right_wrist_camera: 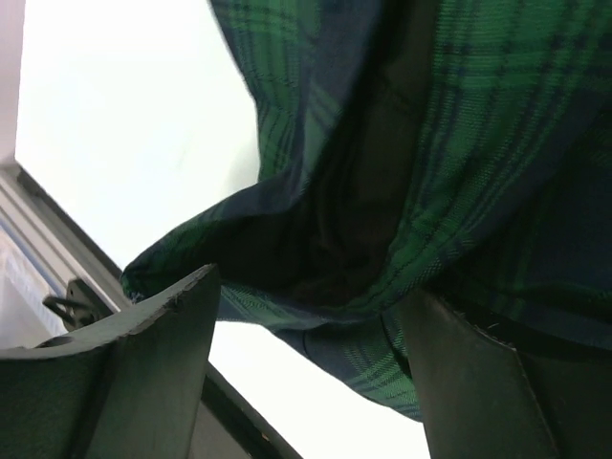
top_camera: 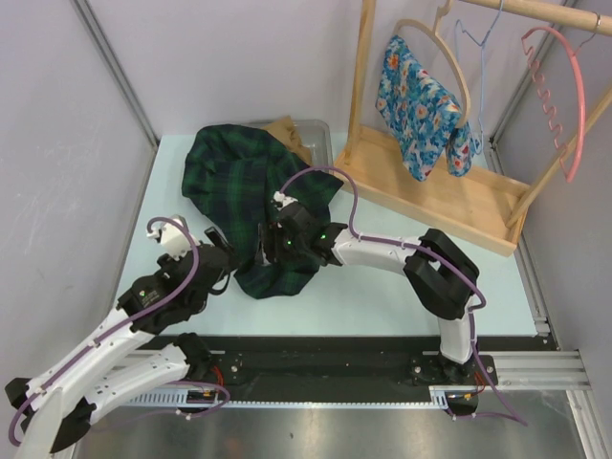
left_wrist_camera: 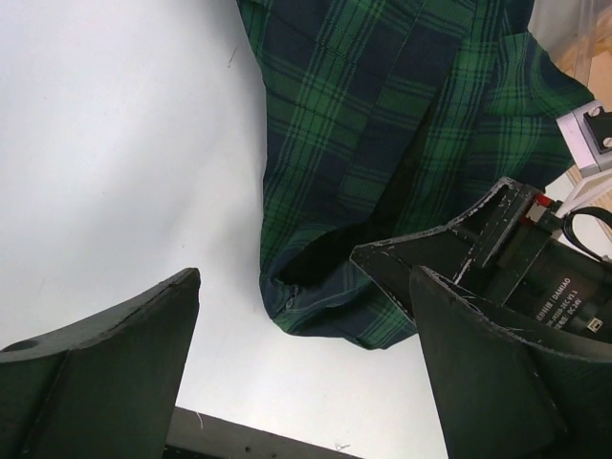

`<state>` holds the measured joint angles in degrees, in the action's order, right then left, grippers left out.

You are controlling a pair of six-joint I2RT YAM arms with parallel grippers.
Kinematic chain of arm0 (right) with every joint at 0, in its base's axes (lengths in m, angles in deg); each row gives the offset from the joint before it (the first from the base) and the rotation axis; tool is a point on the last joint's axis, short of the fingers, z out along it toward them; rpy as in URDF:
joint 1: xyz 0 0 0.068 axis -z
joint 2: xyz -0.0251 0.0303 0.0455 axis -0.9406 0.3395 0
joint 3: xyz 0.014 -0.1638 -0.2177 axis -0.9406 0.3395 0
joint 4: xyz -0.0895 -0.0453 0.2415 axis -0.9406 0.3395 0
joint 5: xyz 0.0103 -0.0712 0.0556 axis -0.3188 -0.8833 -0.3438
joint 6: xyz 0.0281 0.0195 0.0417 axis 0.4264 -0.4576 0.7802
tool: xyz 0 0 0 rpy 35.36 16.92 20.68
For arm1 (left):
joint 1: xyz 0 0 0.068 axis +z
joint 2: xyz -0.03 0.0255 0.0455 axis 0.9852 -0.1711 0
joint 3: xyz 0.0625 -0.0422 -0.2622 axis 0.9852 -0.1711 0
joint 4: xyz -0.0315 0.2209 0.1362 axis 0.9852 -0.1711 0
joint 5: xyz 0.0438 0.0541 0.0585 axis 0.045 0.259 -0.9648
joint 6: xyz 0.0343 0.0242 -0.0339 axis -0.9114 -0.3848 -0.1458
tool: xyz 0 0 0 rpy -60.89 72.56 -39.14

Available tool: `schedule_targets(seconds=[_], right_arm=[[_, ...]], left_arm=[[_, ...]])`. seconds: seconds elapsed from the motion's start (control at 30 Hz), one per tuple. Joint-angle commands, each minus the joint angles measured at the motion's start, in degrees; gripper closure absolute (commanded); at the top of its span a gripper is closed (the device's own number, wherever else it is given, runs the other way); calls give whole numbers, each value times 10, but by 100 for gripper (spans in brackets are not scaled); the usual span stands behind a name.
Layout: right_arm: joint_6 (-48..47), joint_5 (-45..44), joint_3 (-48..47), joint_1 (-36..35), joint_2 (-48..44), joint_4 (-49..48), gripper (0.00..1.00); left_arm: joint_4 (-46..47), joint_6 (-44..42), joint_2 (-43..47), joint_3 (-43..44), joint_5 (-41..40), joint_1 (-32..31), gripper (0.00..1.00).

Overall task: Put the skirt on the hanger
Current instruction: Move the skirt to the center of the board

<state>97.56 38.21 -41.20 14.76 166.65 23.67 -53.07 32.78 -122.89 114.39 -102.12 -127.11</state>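
Observation:
The right gripper draws back toward the base next and closes on the skirt's near edge point(top_camera: 282, 293) point(right_wrist_camera: 325, 314), since that edge lies just back of its open fingers.
A dark green plaid skirt point(top_camera: 239, 182) lies crumpled on the table from the back left to the middle. My right gripper point(top_camera: 275, 244) hovers over its near end, jaws open, with the skirt's hem point(right_wrist_camera: 402, 191) hanging between the fingers. My left gripper point(top_camera: 228, 268) is open and empty just left of the skirt's near tip point(left_wrist_camera: 382, 143), over bare table; the right gripper's fingers point(left_wrist_camera: 449, 249) show beside it. On the rack at the back right hang a pink hanger point(top_camera: 566, 96) and a blue wire hanger point(top_camera: 483, 57), both empty.
A wooden rack point(top_camera: 459, 191) stands at the back right. A wooden hanger point(top_camera: 435, 48) on it carries a blue floral garment point(top_camera: 421, 105). A grey bin point(top_camera: 316, 134) with a tan item sits behind the skirt. Walls close in on both sides.

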Motion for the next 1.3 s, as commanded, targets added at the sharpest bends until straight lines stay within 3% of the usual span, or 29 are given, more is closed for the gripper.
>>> schedule_targets(seconds=[0.0, 0.23, 0.43, 0.53, 0.57, 0.73, 1.03, 1.27], right_arm=[[29, -38, -24, -5, -2, -27, 23], [34, -21, -63, -6, 38, 19, 24], [7, -39, -72, -32, 34, 105, 36], [-4, -104, -39, -46, 6, 191, 49], [-5, -119, -25, -48, -9, 197, 61], [-10, -192, 64, -57, -112, 220, 100], [-26, -224, 118, -129, -203, 281, 100], [-11, -219, 134, -149, -207, 293, 100]], left_arm=[[6, -12, 2, 10, 10, 4, 6], [23, -32, -1, 7, 16, 5, 6], [53, -54, -18, 5, 21, 6, 6], [79, -66, -34, 1, 28, 8, 5], [95, -72, -38, -3, 35, 9, 5], [180, -104, -82, -13, 75, 37, 5], [309, -176, -257, 19, 202, 92, 5], [299, -178, -346, 59, 163, 117, 6]])
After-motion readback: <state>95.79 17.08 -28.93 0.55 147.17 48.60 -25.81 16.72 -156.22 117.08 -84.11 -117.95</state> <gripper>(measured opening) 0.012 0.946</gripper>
